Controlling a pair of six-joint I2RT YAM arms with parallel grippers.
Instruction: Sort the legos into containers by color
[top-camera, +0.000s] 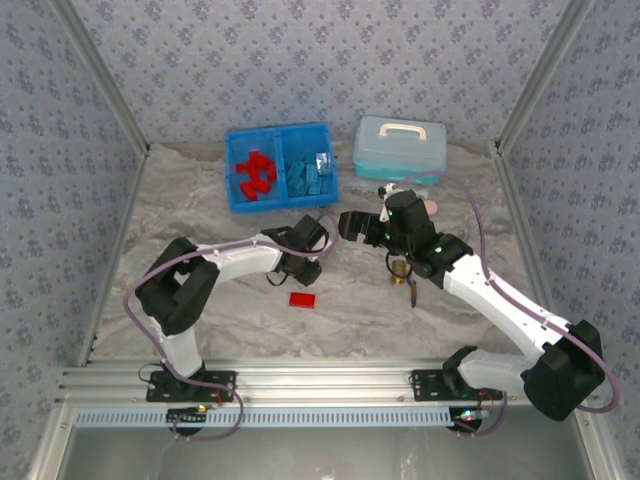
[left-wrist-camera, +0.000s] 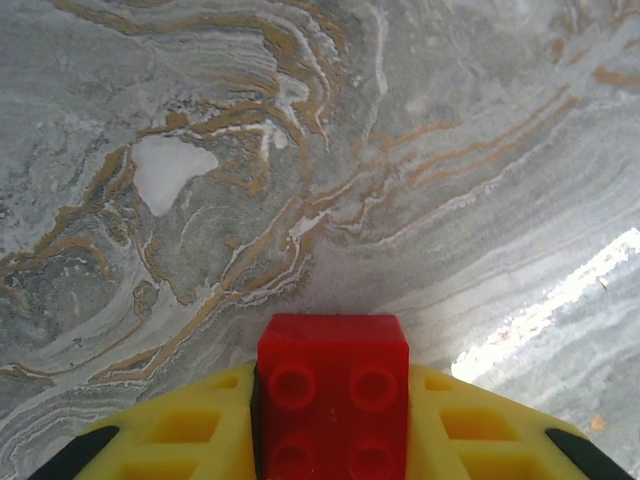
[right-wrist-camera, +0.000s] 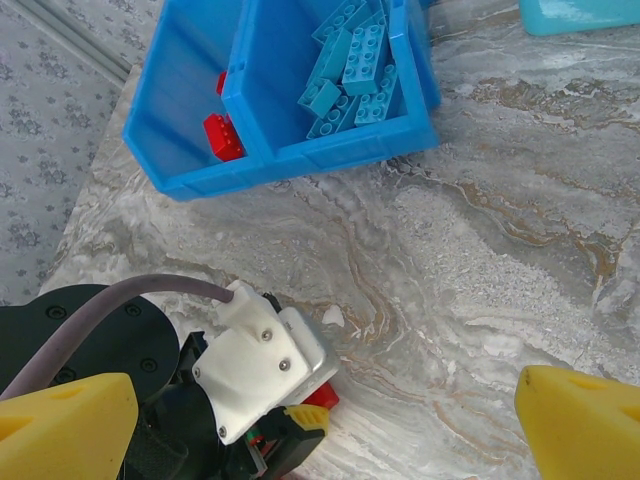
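Observation:
I will next move my left gripper up and outward over the red legos, then lower it to release the lego, since those legos already lie in one container of the blue tray.
My left gripper (left-wrist-camera: 333, 425) is shut on a red lego (left-wrist-camera: 333, 350), which sits between the yellow fingers (left-wrist-camera: 180, 440) just above the marble table. From above, this gripper (top-camera: 306, 264) is at the table's middle. A second red lego (top-camera: 302, 299) lies loose just in front of it. The blue tray (top-camera: 281, 204) stands at the back. Its left container holds red legos (top-camera: 255, 175) and its right container holds light blue legos (top-camera: 308, 176). My right gripper (top-camera: 350, 225) hangs open right of the left one, nothing between its fingertips (right-wrist-camera: 585, 425). In the right wrist view the held brick (right-wrist-camera: 323, 396) peeks out under the left wrist.
A pale translucent lidded case (top-camera: 400, 148) stands right of the tray. A small brass fitting (top-camera: 403, 273) lies under the right arm. The right wrist view shows the tray (right-wrist-camera: 300, 160) and open marble between it and the left arm (right-wrist-camera: 255, 365).

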